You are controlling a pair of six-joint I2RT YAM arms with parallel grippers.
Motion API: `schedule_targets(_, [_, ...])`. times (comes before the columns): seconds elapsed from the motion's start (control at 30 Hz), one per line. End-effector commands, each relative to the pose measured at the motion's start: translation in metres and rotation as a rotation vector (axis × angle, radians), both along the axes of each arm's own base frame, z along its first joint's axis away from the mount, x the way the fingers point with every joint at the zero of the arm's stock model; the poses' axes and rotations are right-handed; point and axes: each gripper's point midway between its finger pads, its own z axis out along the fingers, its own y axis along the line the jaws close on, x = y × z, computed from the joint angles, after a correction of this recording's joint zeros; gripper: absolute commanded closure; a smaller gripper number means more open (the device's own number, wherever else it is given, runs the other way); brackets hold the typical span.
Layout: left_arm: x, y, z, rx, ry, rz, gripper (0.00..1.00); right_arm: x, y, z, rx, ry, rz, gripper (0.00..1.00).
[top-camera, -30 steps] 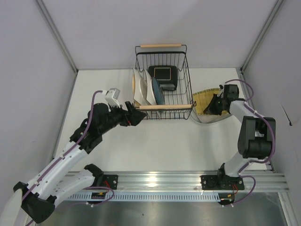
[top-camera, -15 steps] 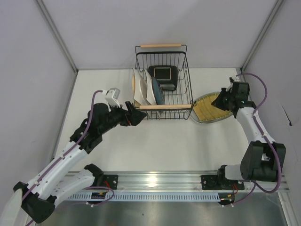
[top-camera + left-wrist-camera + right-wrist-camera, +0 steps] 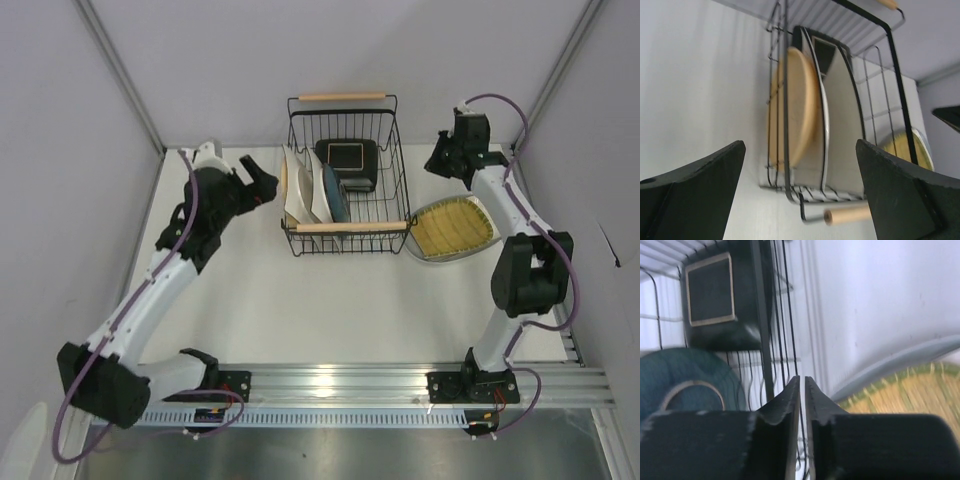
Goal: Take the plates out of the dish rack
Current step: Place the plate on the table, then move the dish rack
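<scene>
My left gripper moves outward and down onto the far part of the rack's side bar (image 3: 290, 135) (image 3: 785, 25) beyond the tan plate next, because the rack's wire is clear there.
The black wire dish rack (image 3: 350, 227) stands at the back middle of the table. In it stand a tan round plate (image 3: 285, 178), white plates (image 3: 303, 188), a dark teal round plate (image 3: 337, 205) and a black square plate (image 3: 347, 158). A mustard ribbed plate (image 3: 452, 228) lies on a grey round plate (image 3: 416, 250) right of the rack. My left gripper (image 3: 268, 183) is open and empty just left of the rack, facing the tan plate (image 3: 792, 115). My right gripper (image 3: 432, 165) is shut and empty beside the rack's right wall (image 3: 762, 340).
The rack's near wooden handle (image 3: 847, 215) lies to the front and right of my left gripper (image 3: 800, 150). The enclosure's grey walls stand close behind and to both sides. My right gripper (image 3: 802, 382) sits right of the rack, behind the mustard plate (image 3: 910, 395).
My left gripper swung from the rack's near-left corner back along its left side. My right gripper left the mustard plate, which now lies flat, and moved back toward the rack's far right.
</scene>
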Motion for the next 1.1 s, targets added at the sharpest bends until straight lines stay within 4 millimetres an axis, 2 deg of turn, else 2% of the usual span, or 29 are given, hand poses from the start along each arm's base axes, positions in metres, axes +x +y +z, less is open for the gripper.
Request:
schedule_targets(0.0, [0.062,0.020,0.005,0.059,-0.003,0.086,0.00,0.028,-0.002,0.025,-0.039,-0.038,-0.021,0.84])
schedule_targets(0.03, [0.071,0.021,-0.002,0.103,0.022,0.075,0.00,0.032,0.000,0.023,-0.046,-0.028,-0.009,0.81])
schedule_targets(0.07, [0.082,0.019,-0.004,0.124,0.026,0.060,0.00,0.040,0.002,0.019,-0.058,-0.009,0.004,0.74])
schedule_targets(0.1, [0.098,0.019,0.006,0.139,0.009,0.055,0.01,0.042,0.001,0.017,-0.064,0.000,0.012,0.72])
schedule_targets(0.13, [0.112,0.019,-0.020,0.192,0.071,0.043,0.00,0.045,0.003,0.014,-0.071,0.009,0.026,0.71])
schedule_targets(0.17, [0.122,0.018,-0.026,0.206,0.089,0.038,0.00,0.046,0.004,0.010,-0.075,0.025,0.032,0.69])
schedule_targets(0.2, [0.134,0.018,-0.011,0.207,0.059,0.038,0.00,0.053,0.004,0.008,-0.075,0.026,0.038,0.68])
schedule_targets(0.23, [0.149,0.015,-0.031,0.240,0.099,0.025,0.00,0.056,0.007,0.008,-0.073,0.026,0.049,0.68])
schedule_targets(0.27, [0.153,0.018,-0.040,0.262,0.139,0.032,0.00,0.057,0.007,0.007,-0.074,0.030,0.051,0.68])
schedule_targets(0.3, [0.165,0.023,-0.023,0.265,0.112,0.064,0.01,0.062,0.008,0.006,-0.074,0.027,0.053,0.68])
schedule_targets(0.33, [0.176,0.023,-0.043,0.273,0.154,0.068,0.00,0.064,0.009,0.006,-0.072,0.023,0.060,0.67])
schedule_targets(0.4, [0.190,0.024,-0.038,0.239,0.147,0.062,0.00,0.068,0.011,0.008,-0.068,0.019,0.064,0.68])
schedule_targets(0.43, [0.195,0.025,-0.039,0.217,0.151,0.065,0.00,0.073,0.011,0.006,-0.069,0.017,0.069,0.67])
schedule_targets(0.47, [0.203,0.028,-0.049,0.204,0.166,0.071,0.00,0.074,0.012,0.007,-0.068,0.017,0.070,0.68])
schedule_targets(0.5, [0.210,0.023,-0.040,0.165,0.133,0.049,0.00,0.076,0.013,0.005,-0.066,0.023,0.072,0.67])
schedule_targets(0.57, [0.218,0.026,-0.039,0.143,0.116,0.051,0.00,0.081,0.014,0.003,-0.064,0.028,0.076,0.67])
schedule_targets(0.67, [0.232,0.015,-0.042,0.125,0.112,-0.017,0.01,0.089,0.015,-0.007,-0.061,0.046,0.072,0.67])
schedule_targets(0.7, [0.247,0.012,-0.043,0.139,0.108,-0.034,0.00,0.090,0.016,-0.008,-0.058,0.047,0.068,0.67])
schedule_targets(0.73, [0.247,0.007,-0.051,0.142,0.150,-0.069,0.00,0.092,0.016,-0.010,-0.055,0.054,0.066,0.67])
schedule_targets(0.77, [0.257,0.003,-0.024,0.140,0.092,-0.081,0.00,0.097,0.018,-0.012,-0.052,0.053,0.065,0.67])
schedule_targets(0.8, [0.266,0.000,-0.048,0.152,0.128,-0.104,0.01,0.099,0.019,-0.014,-0.056,0.055,0.066,0.67])
schedule_targets(0.87, [0.272,-0.010,-0.048,0.143,0.114,-0.157,0.00,0.102,0.022,-0.018,-0.057,0.062,0.071,0.67])
schedule_targets(0.9, [0.276,-0.013,-0.037,0.146,0.076,-0.175,0.00,0.106,0.024,-0.020,-0.054,0.061,0.074,0.66])
schedule_targets(0.93, [0.281,-0.015,-0.045,0.149,0.078,-0.188,0.00,0.108,0.025,-0.019,-0.045,0.059,0.081,0.66])
schedule_targets(1.0, [0.285,-0.016,-0.044,0.163,0.057,-0.197,0.00,0.109,0.030,-0.026,-0.042,0.071,0.094,0.66])
schedule_targets(1.07, [0.288,-0.015,-0.057,0.176,0.074,-0.200,0.01,0.109,0.036,-0.025,-0.033,0.062,0.117,0.66])
